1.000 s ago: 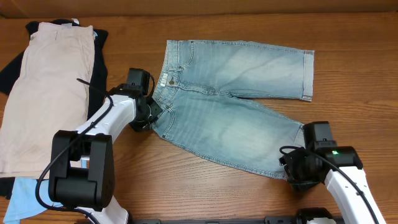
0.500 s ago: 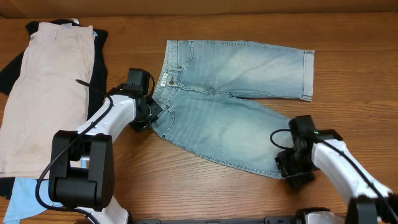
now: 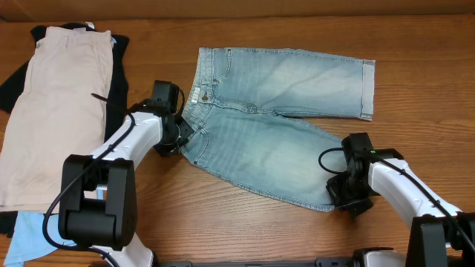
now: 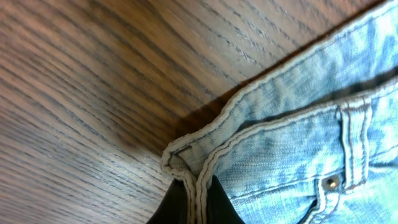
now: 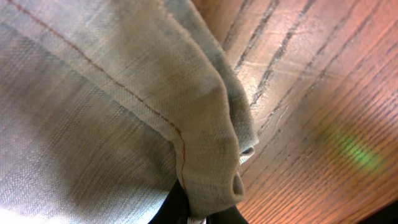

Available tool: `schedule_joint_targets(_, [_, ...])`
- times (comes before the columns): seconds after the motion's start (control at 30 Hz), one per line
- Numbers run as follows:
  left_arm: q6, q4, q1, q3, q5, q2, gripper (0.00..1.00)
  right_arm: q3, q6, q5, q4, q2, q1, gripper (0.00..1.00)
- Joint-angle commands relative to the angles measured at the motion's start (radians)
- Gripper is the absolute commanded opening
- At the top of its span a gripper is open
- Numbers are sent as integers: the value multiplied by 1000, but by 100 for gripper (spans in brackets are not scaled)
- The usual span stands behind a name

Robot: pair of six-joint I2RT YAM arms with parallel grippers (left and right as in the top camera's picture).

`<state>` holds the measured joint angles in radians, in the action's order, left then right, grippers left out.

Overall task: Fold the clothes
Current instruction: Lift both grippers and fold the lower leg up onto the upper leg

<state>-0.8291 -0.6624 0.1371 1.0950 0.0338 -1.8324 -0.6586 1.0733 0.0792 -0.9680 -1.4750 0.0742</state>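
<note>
My left gripper should lift the near corner of the waistband, carry it outward and let it drop from well above onto the flat far half of the clothes, because the waistband's far corner [image 3: 202,52] lies outward of the gripper.
The clothes [image 3: 282,141] are light-wash denim shorts spread flat mid-table, waist to the left and both legs running right. My left gripper [image 3: 183,138] is shut on the near corner of the waistband. The left wrist view shows its dark jaws [image 4: 196,202] pinching the stitched waistband edge of the clothes [image 4: 298,143]. My right gripper [image 3: 340,194] sits at the end of the near leg. In the right wrist view it [image 5: 202,211] is shut on the cuffed hem of the clothes [image 5: 93,93], and the fabric hides most of its fingers.
Beige shorts [image 3: 59,104] lie at the far left on a dark garment [image 3: 119,89]. A sky-blue garment [image 3: 22,233] pokes out at the front-left corner. Bare wooden table [image 3: 245,230] runs along the front edge.
My right gripper has come down onto the near leg's hem and closed on it. The left arm has stayed put, still holding the waistband.
</note>
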Motion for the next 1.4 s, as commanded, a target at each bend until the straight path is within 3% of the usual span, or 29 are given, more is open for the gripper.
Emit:
schedule_joint_targets(0.0, [137, -124, -26, 79, -14, -36, 4, -19, -85, -68, 36, -25, -18, 4])
schedule_joint_targets(0.13, [233, -319, -58, 259, -13, -35, 4, -110, -156, -64, 12, 8, -51, 4])
schedule_joint_targets(0.33, [484, -591, -65, 591, -18, -35, 4, -301, -267, -63, -48, 95, -114, 4])
schedule_joint_targets(0.6, [486, -872, -64, 862, -15, -35, 4, -566, -399, -68, -184, 214, -150, 4])
schedule_joint_targets(0.83, [493, -1028, -62, 893, -15, -5, 4, -636, -425, -49, -299, 315, -148, 4])
schedule_joint_targets(1.07, [402, -1027, -6, 744, -81, 60, 4, -636, -505, -49, -332, 327, -148, 4])
schedule_joint_targets(1.27, [117, -1004, 23, 640, -293, 64, 4, -636, -546, -52, -213, 251, -147, 4])
schedule_joint_targets(1.37, [45, -918, 22, 595, -332, 64, 4, -636, -558, -53, -130, 176, -147, 4])
